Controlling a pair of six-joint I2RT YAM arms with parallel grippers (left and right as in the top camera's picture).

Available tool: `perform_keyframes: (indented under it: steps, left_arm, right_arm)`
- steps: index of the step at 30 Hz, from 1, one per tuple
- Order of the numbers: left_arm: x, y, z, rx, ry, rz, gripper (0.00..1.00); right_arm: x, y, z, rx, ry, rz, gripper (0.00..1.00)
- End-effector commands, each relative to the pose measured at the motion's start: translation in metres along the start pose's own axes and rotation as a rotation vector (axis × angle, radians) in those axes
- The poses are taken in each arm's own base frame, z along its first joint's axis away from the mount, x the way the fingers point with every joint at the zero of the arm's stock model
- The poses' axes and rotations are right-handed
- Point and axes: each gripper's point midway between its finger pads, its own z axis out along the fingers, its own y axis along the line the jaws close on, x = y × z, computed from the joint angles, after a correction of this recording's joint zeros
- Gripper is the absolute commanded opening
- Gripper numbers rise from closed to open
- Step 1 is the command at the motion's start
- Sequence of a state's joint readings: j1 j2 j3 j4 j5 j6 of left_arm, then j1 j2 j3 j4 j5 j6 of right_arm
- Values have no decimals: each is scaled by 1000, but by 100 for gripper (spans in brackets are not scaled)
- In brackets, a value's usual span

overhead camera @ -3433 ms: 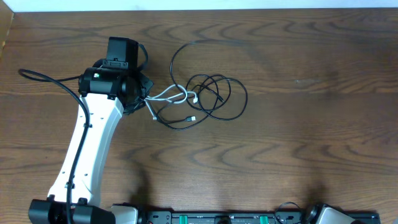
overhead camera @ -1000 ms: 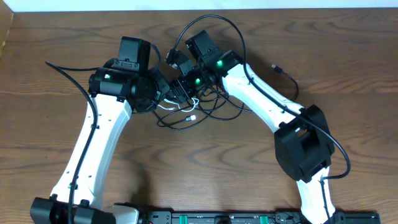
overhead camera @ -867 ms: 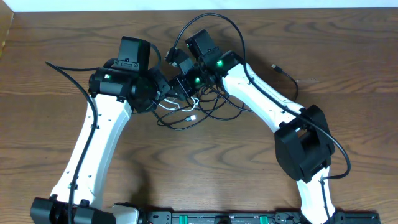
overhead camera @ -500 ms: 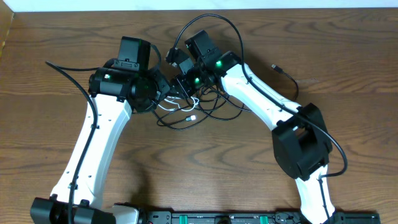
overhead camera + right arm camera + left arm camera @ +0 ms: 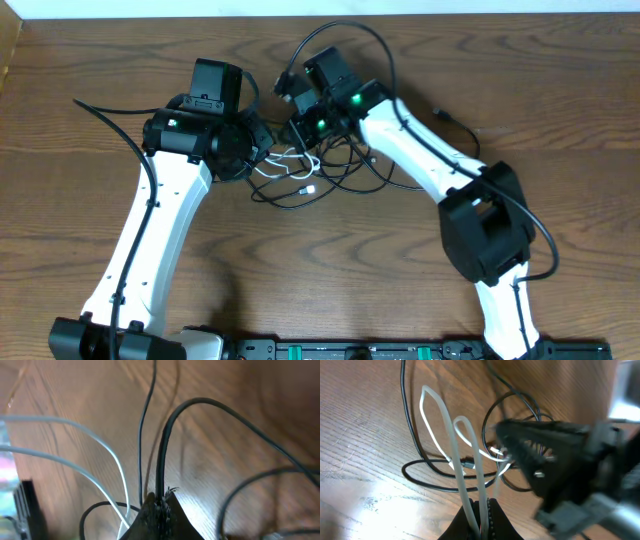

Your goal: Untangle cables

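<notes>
My left gripper lowers the white cable beside the tangle next, then lets go of it apart from the right gripper's black cable.
A tangle of thin black cables and one white cable lies at the table's middle back. My left gripper is shut on the white cable, whose two strands run out from between its fingers. My right gripper is shut on a black cable that rises from its fingertips. The two grippers sit close together over the left side of the tangle. The right gripper also shows blurred in the left wrist view.
A thick black arm wire arcs over the right arm, and another trails left of the left arm. A small black plug end lies right of the tangle. The wooden table extends right and forward.
The right arm came in from off the table and closed on a black cable. In the last half second it shifted slightly right and up, lifting the cable.
</notes>
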State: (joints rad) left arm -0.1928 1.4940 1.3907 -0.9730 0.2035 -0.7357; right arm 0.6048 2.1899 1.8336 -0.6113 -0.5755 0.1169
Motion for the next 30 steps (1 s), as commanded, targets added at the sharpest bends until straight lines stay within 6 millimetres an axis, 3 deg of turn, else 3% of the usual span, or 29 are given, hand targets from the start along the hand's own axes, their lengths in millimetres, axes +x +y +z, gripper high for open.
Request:
perform_keyframes:
  steps: [1, 3, 6, 11, 17, 20, 22, 26, 30]
  left_arm:
    - [-2, 1, -1, -9, -11, 10, 8]
    - [-2, 1, -1, -10, -10, 10, 8]
    - [-3, 2, -1, -16, -14, 10, 8]
    - [-8, 7, -1, -47, -42, 10, 8]
    - [-8, 12, 2, -69, -49, 8, 8]
    - [-11, 24, 6, -124, -74, -10, 8]
    - [-12, 40, 12, -190, -103, -52, 8]
    - [-10, 53, 20, -238, -106, -88, 8]
    - [-11, 50, 23, -226, -106, -91, 8]
  right_arm:
    - [-48, 15, -81, 16, -173, 7, 1]
    - [-60, 21, -111, 25, -230, -8, 1]
    - [-79, 34, -171, 63, -351, -31, 1]
    - [-91, 48, -258, 170, -518, -66, 1]
    - [-78, 50, -359, 398, -682, -73, 1]
    - [-67, 46, -402, 512, -757, -44, 1]
    - [-53, 34, -442, 647, -816, 7, 1]
    - [-30, 19, -474, 741, -836, 74, 1]
    - [-12, 6, -478, 773, -792, 128, 1]
